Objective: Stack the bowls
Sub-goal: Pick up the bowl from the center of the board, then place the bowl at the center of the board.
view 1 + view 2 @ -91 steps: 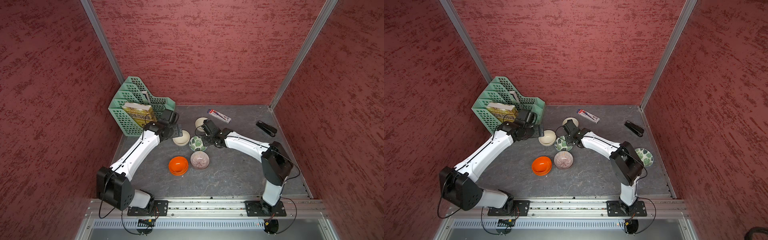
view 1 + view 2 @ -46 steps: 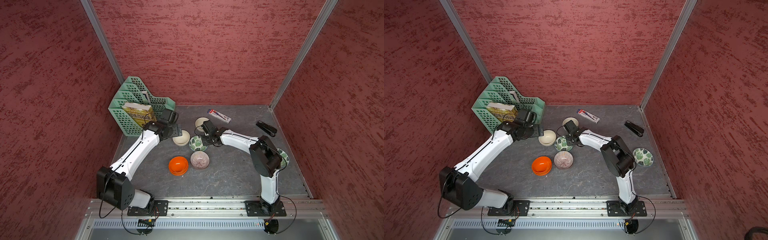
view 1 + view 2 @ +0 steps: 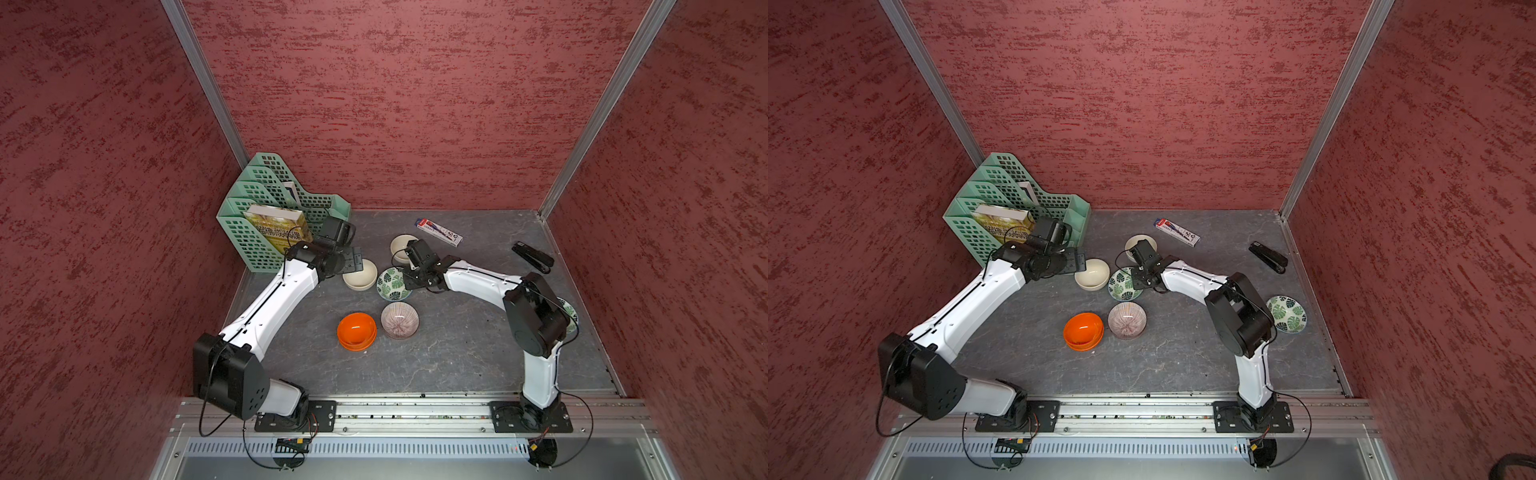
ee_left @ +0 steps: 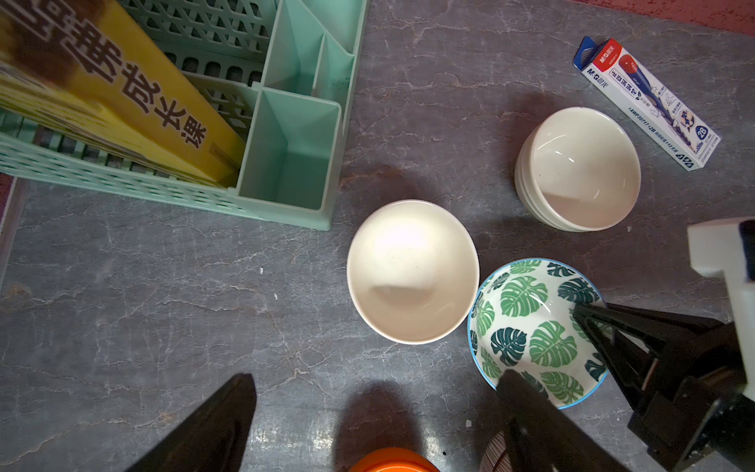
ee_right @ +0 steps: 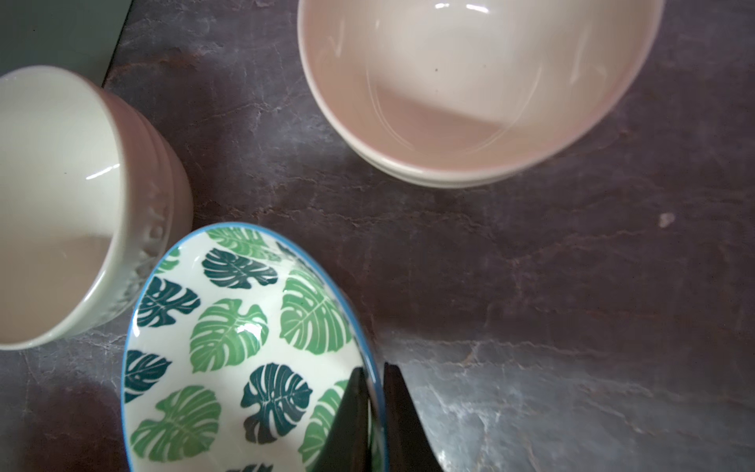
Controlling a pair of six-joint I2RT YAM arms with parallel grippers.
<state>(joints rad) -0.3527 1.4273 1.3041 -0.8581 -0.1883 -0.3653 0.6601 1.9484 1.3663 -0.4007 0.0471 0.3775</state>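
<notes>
The robot's right gripper will next carry the leaf bowl back beside the purple bowl (image 3: 400, 320), opposite the orange ones, then lower it and let go of it, because the tabletop back there is clear.
My right gripper (image 5: 374, 380) is shut on the blue rim of a leaf-patterned bowl (image 5: 245, 347), one finger inside and one outside; the bowl (image 3: 392, 283) rests mid-table. A single cream bowl (image 3: 360, 275) touches it on the left. Behind them sits a stack of two cream bowls (image 4: 580, 169). The stacked orange bowls (image 3: 356, 331) and a purple striped bowl (image 3: 400, 320) lie nearer the front. A second leaf bowl (image 3: 1286, 313) lies far right, behind the right arm. My left gripper (image 4: 378, 378) hangs open and empty above the table beside the single cream bowl (image 4: 412, 271).
A green file rack (image 3: 266, 216) holding a yellow book (image 3: 276, 226) stands at the back left, close to the left wrist. A pen box (image 3: 438, 230) and a black stapler (image 3: 532, 257) lie at the back right. Red walls enclose three sides.
The right jaws have closed onto the leaf bowl's rim, and the right arm's elbow has shifted a little. The left arm has stayed put, while the leaf bowl and the cream bowl beside it have shifted slightly to the back left.
</notes>
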